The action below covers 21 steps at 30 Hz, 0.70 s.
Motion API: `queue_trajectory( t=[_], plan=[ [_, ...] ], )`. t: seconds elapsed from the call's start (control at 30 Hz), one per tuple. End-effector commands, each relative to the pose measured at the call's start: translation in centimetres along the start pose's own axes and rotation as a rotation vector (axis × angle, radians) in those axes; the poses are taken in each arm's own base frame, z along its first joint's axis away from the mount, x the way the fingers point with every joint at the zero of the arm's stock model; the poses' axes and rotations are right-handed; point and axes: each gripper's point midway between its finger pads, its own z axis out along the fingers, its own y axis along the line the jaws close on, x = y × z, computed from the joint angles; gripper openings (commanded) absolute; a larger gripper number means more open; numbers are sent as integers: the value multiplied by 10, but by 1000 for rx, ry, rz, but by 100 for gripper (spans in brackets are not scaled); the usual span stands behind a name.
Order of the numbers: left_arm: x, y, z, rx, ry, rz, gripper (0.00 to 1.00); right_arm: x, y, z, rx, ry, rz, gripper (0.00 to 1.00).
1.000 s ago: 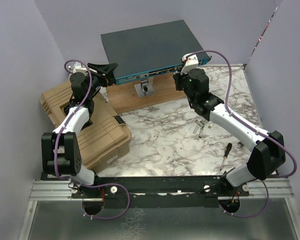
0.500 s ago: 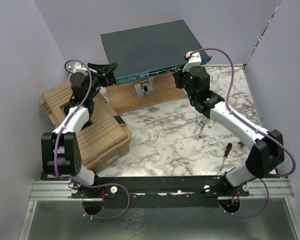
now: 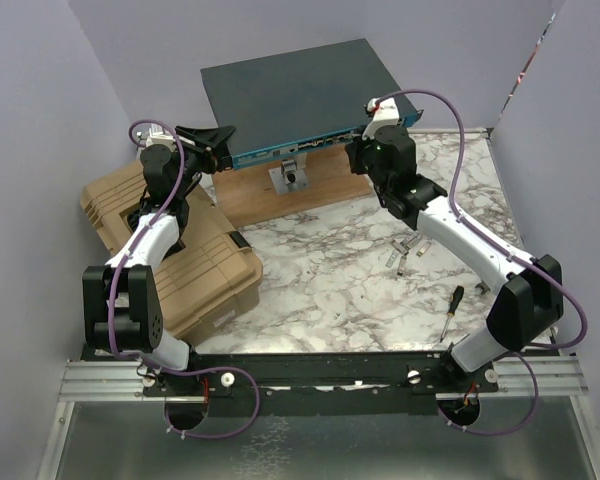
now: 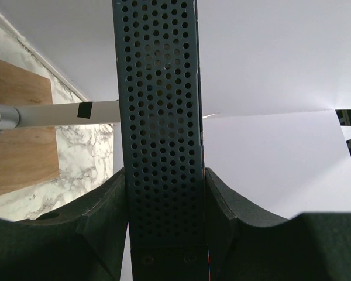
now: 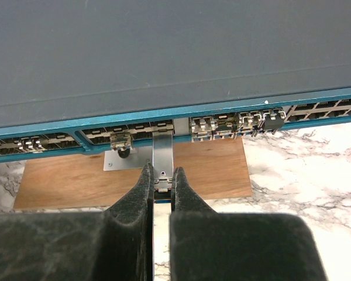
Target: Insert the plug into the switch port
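The plug goes farther into the port at the plug's tip point(image 5: 162, 127) next, outward of my right gripper, then I release it, since its silver body still sticks out.
The switch point(image 3: 300, 95) is a flat dark grey box with a teal front face point(image 5: 222, 111), its front edge held up above a wooden board. My left gripper point(image 3: 215, 140) is shut on the switch's left end. In the left wrist view the perforated side point(image 4: 161, 117) stands pinched between the two pads of that gripper point(image 4: 165, 193). My right gripper point(image 3: 365, 148) faces the front face. In the right wrist view this gripper point(image 5: 162, 178) is shut on the plug point(image 5: 162, 152), a narrow silver metal module. The plug's far end reaches the row of ports.
A tan ribbed case point(image 3: 170, 240) lies under the left arm. The wooden board point(image 3: 280, 195) carries a small metal bracket point(image 3: 290, 178). Another metal piece point(image 5: 121, 142) sits in a port left of the plug. A screwdriver point(image 3: 452, 310) and small metal parts point(image 3: 405, 255) lie on the marble top.
My right gripper has moved a little forward and left toward the switch's front face with the plug in it. The left arm and the switch have stayed still.
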Motion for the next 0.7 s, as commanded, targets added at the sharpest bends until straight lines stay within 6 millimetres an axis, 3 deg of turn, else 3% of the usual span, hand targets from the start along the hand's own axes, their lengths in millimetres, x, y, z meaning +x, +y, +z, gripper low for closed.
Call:
queue_trajectory(
  t=[0.0, 0.13, 0.4, 0.67],
  plan=[
    [34, 24, 2, -75, 104, 30, 0, -36, 15, 21, -60, -120, 5, 1],
    [34, 24, 2, -78, 102, 35, 0, -40, 16, 19, -96, -100, -4, 1],
    [34, 24, 2, -82, 103, 40, 0, -49, -6, 8, -109, -66, 4, 1],
    [34, 24, 2, -82, 106, 41, 0, -45, -3, 13, -124, -84, 25, 1]
  ],
)
